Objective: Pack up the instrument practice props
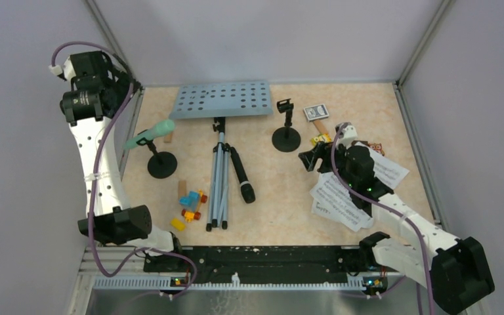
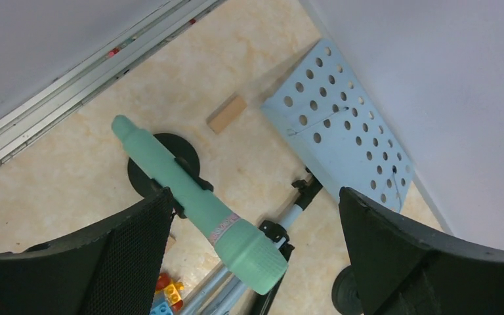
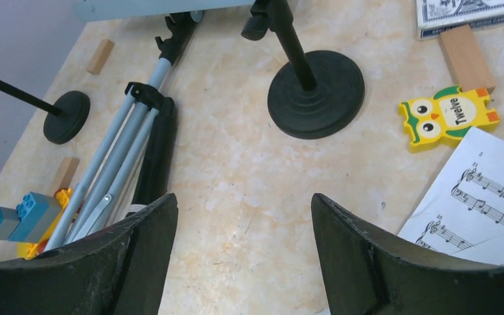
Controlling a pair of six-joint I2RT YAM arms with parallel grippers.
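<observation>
The left gripper moves down onto the mint-green microphone's handle at the holder's clip next, turning so both fingers straddle it, since the handle slants between its fingers.
The pale-blue music desk leans tilted up at the back, and its silver tripod pole runs toward me. A black microphone lies right of the pole. The mint-green microphone sits tilted in the left mic holder. My left gripper hangs open high above it, touching nothing. The second mic holder stands bare, ahead of my open right gripper, which hovers low over the table. White sheet-music pages lie under the right arm.
Colourful toy bricks lie left of the tripod feet. Tan wooden blocks, a yellow owl tile and a card box are scattered at the back. Walls enclose the table on three sides.
</observation>
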